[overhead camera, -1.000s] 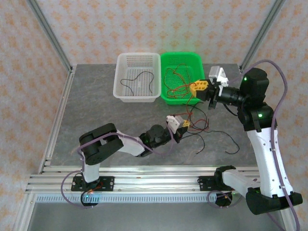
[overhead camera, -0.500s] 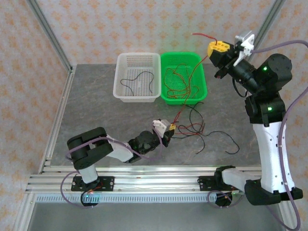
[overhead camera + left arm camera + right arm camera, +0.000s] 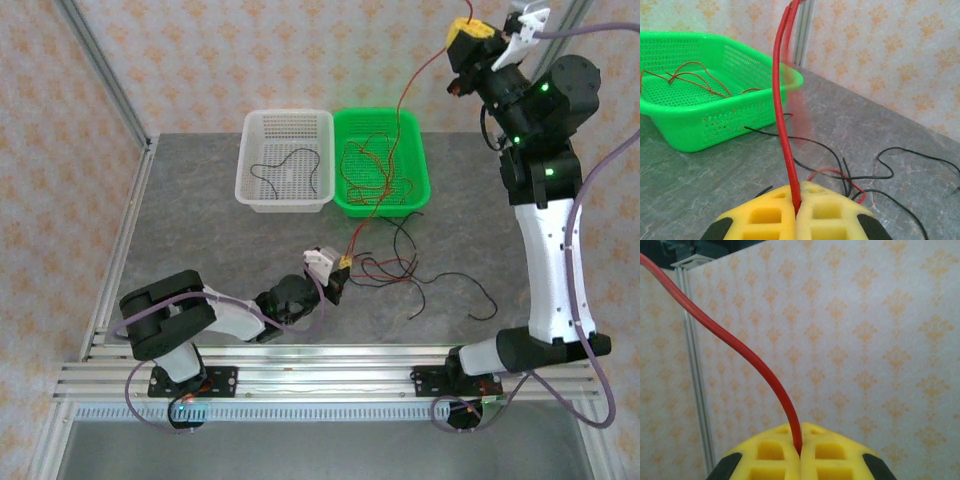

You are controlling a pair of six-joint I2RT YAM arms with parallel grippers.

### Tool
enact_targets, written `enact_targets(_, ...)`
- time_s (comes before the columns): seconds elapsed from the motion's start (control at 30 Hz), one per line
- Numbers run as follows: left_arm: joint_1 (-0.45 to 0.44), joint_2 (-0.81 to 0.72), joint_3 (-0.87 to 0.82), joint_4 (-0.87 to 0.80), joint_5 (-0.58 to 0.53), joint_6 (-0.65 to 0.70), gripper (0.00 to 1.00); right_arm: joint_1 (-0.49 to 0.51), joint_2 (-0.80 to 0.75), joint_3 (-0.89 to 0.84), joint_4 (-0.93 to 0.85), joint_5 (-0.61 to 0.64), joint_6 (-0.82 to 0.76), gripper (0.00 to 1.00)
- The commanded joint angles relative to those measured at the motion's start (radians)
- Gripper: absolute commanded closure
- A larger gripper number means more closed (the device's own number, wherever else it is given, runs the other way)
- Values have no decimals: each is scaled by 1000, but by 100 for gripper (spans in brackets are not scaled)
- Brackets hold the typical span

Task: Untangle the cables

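My right gripper is high up and still short of the green basket of red cables, so next it needs to move outward and down to the basket, tip its fingers downward and release the red cable.
One red cable (image 3: 401, 100) runs in a long line between both grippers. My left gripper (image 3: 340, 268) is low over the table, shut on the cable's near end (image 3: 782, 125). My right gripper (image 3: 462, 30) is raised high at the back right, shut on the far end (image 3: 740, 350). Right of the left gripper, red and black cables (image 3: 400, 265) lie tangled on the table, also visible past the yellow pads (image 3: 850, 175). Several red cables (image 3: 365, 165) lie in the green basket (image 3: 425, 190). A black cable (image 3: 285, 165) lies in the white basket (image 3: 243, 170).
The two baskets stand side by side at the back of the grey table, and the green basket (image 3: 715, 125) is just beyond the left gripper. A loose black cable (image 3: 480, 295) trails toward the right front. Metal frame posts rise at both back corners.
My right gripper has swung up and back from beside the green basket, lifting the red cable off the table. My left gripper has slid left and slightly nearer, still holding it.
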Motion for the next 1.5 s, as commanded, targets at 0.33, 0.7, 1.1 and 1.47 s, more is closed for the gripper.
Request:
enact_targets(0.33, -2, -76, -67, -64, -82, -17, 100, -5, 165, 130, 102, 54, 82, 100)
enact_targets(0.7, -2, -140, -42, -117, -75, -25, 100, -5, 321, 100, 112, 72, 44, 100)
enact_targets(1.1, -1, -268, 89, -304, -68, -3, 100, 2, 538, -202, 132, 141, 30, 100)
enact_targets(1.47, -2, -336, 263, -484, -124, 79, 100, 32, 825, -94, -133, 265, -20, 100)
